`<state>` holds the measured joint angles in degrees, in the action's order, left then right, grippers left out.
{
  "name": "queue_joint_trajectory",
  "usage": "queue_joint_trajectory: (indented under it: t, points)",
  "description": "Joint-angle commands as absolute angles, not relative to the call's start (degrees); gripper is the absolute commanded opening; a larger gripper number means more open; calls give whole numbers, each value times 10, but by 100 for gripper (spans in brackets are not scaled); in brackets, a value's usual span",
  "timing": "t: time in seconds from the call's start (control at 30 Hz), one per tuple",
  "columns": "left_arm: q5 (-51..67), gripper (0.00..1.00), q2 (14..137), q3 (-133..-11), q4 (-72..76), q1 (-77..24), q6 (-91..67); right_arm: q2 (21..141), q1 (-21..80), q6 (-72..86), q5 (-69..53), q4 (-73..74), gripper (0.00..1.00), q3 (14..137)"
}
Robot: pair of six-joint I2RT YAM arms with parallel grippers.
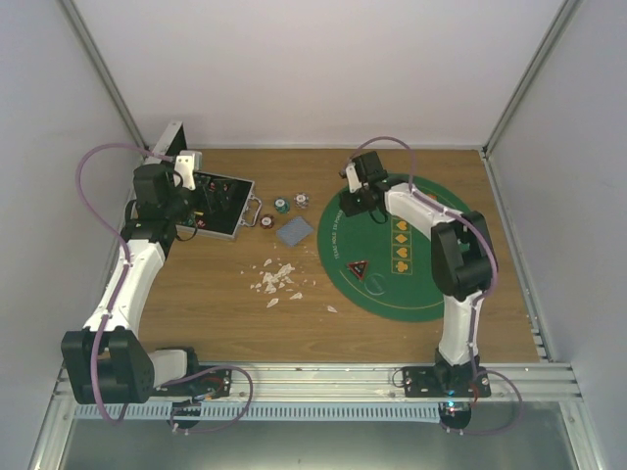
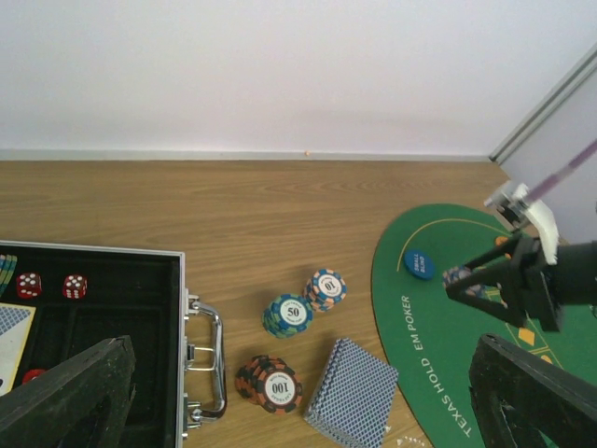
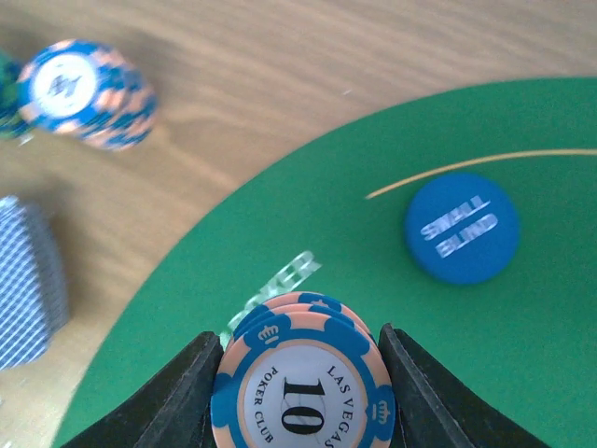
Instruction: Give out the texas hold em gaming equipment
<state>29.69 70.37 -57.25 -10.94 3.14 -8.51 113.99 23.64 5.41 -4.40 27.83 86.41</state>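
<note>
My right gripper needs to move outward past the blue button (image 3: 462,227) and put the chips down on the mat's far rim (image 3: 522,140) to let go of them, since the mat's rim is bare.
My right gripper (image 3: 300,364) is shut on a small stack of blue-and-peach "10" poker chips (image 3: 298,397), held just above the left part of the green poker mat (image 3: 280,243). A blue "small blind" button (image 3: 462,227) lies on the mat beside it. My left gripper (image 2: 300,355) is open and empty above the wood between the case and the mat. Below it stand a "10" chip stack (image 2: 326,287), a "50" stack (image 2: 289,315) and a "100" stack (image 2: 272,384), with the blue-backed card deck (image 2: 354,392). A red-black triangular token (image 1: 361,267) lies on the mat. No orange button shows.
An open black aluminium case (image 2: 182,308) with red dice (image 2: 28,285) lies at the left, its handle (image 2: 213,359) facing the chips. White crumbled scraps (image 1: 274,279) lie on the wood in front of the deck. White walls close in the back and both sides.
</note>
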Motion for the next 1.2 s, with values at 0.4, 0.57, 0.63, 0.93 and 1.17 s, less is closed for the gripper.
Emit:
queue_joint_trajectory:
  t: [0.4, 0.57, 0.63, 0.93, 1.17]
  points:
    - [286, 98, 700, -586, -95, 26, -83, 1320, 145, 31, -59, 313, 35, 1096]
    - [287, 98, 702, -587, -96, 16, -84, 1379, 142, 34, -72, 333, 35, 1174]
    - [284, 98, 706, -589, -100, 11, -82, 1396, 142, 36, -77, 336, 35, 1192]
    - [273, 98, 709, -592, -108, -13, -75, 1434, 141, 39, -78, 331, 35, 1204]
    - [277, 98, 709, -592, -107, -20, -76, 1444, 141, 34, -65, 345, 35, 1202]
